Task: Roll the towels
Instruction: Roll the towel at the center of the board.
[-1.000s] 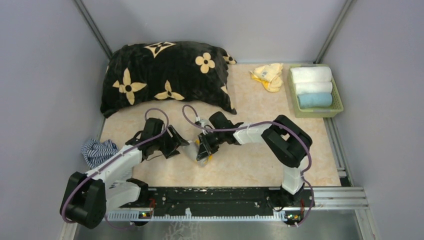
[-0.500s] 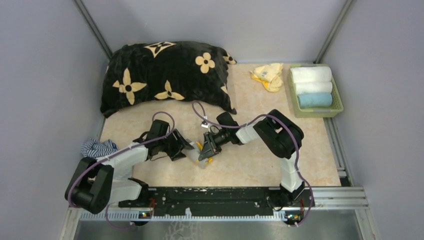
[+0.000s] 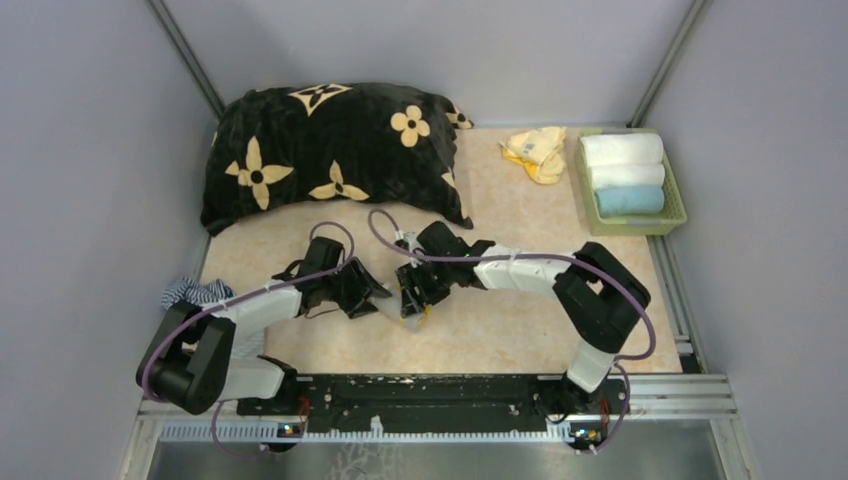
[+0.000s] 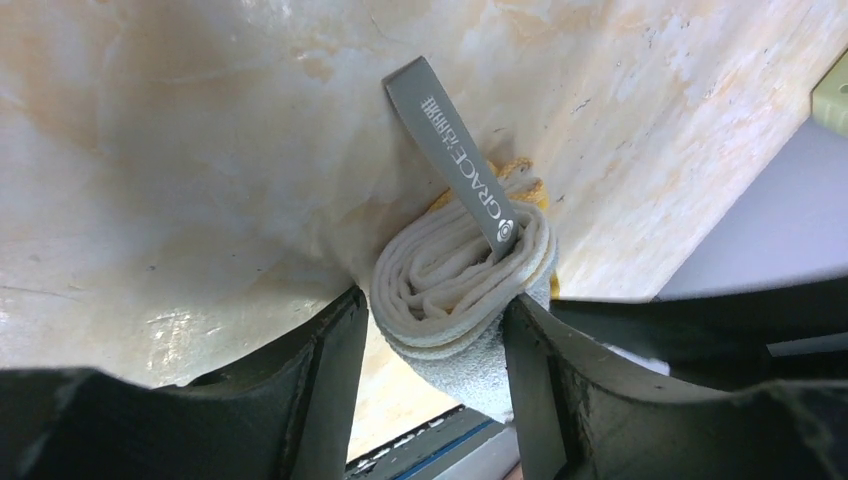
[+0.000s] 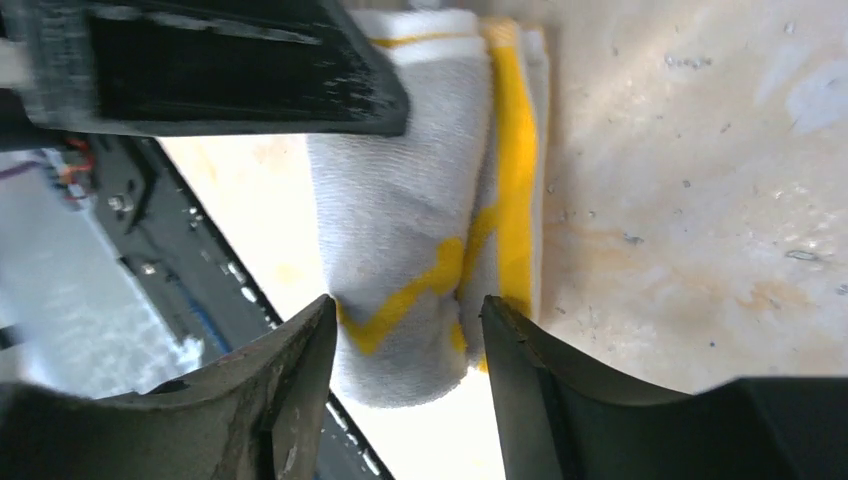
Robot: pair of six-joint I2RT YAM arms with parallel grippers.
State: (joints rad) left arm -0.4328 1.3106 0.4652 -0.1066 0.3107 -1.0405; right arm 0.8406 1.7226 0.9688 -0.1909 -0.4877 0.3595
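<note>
The yellow-banded end of the roll lies on the tabletop just below, between my right gripper's open fingers, but a loose flap still sticks out beside it, so it's too early to carry the roll off, and the gripper will move toward my left gripper next.
The grey-and-yellow towel (image 3: 398,308) lies rolled on the table between my two grippers. In the left wrist view its coiled end (image 4: 455,285) faces the camera, with a grey label (image 4: 455,160) sticking out. My left gripper (image 4: 435,300) is closed on the roll, one finger against each side. My right gripper (image 5: 410,305) straddles the other end of the roll (image 5: 400,230) with its jaws open. A yellow towel (image 3: 537,152) lies crumpled at the back right. A light blue towel (image 3: 630,200) sits rolled in the basket.
A green basket (image 3: 632,228) at the back right holds three rolled towels. A big black cushion with cream flowers (image 3: 330,150) fills the back left. A blue-and-white striped cloth (image 3: 190,292) lies at the left edge. The left gripper's finger (image 5: 200,70) shows in the right wrist view.
My right gripper's jaws have opened off the towel and its elbow has swung right. My left gripper's jaws have narrowed onto the roll.
</note>
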